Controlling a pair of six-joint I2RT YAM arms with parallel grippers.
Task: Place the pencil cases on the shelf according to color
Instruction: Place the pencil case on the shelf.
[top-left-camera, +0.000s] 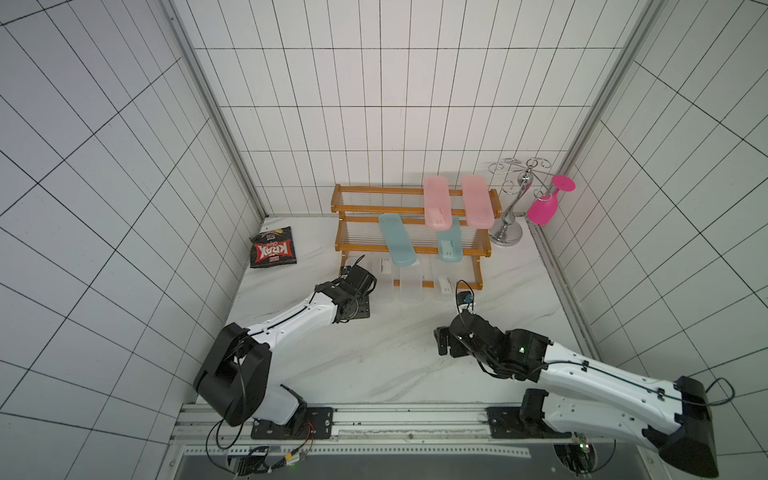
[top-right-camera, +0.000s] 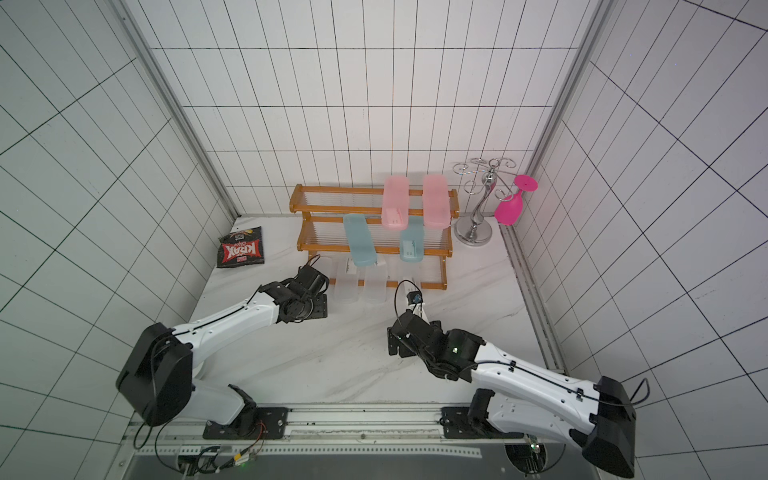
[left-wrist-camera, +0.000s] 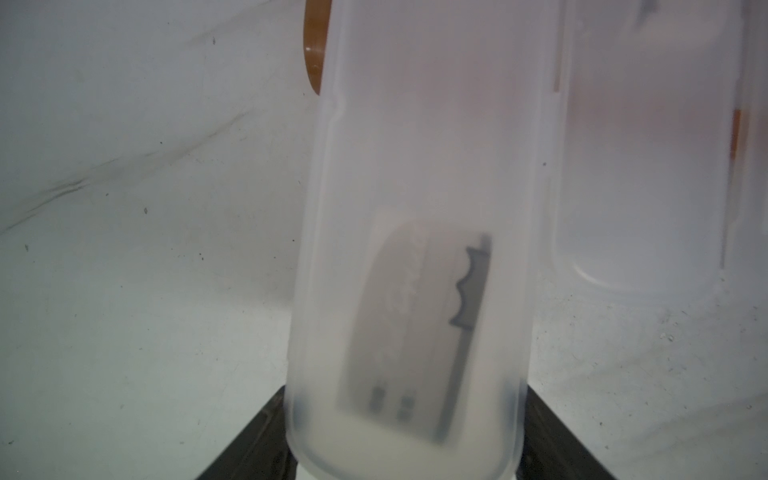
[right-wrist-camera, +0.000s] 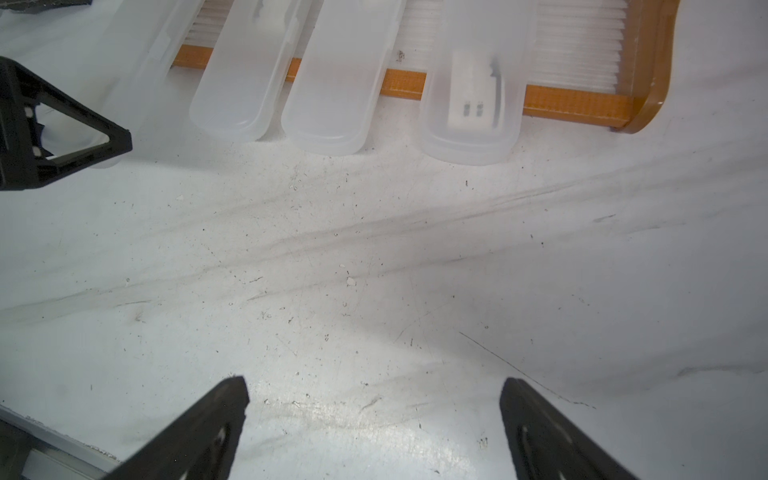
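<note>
My left gripper will next push outward and down to set its clear case on the shelf's bottom bar (top-right-camera: 331, 281), then let go, because the clear case's near end sticks out past the neighboring case.
The shelf (top-left-camera: 374, 205) stands at the back of the table. Two pink pencil cases (top-left-camera: 436, 203) (top-left-camera: 477, 201) lie across its top tier. Two teal ones (top-left-camera: 397, 241) (top-left-camera: 450, 245) lie on the middle tier. Several clear cases (right-wrist-camera: 249, 75) (right-wrist-camera: 340, 83) (right-wrist-camera: 473, 95) rest side by side on the bottom rail (right-wrist-camera: 573, 102), their near ends on the table. My left gripper (left-wrist-camera: 405, 457) is shut on the near end of the leftmost clear case (left-wrist-camera: 415, 187), beside the shelf's left foot (left-wrist-camera: 313, 45). My right gripper (right-wrist-camera: 374, 415) hangs open over bare table in front of the shelf, nothing between its fingers.
A black and red crisp bag (top-left-camera: 273, 249) lies at the back left by the wall. A chrome cup-hanger stand (top-left-camera: 509, 216) with a magenta goblet (top-left-camera: 544, 208) hanging from it stands right of the shelf. Tiled walls close in on three sides.
</note>
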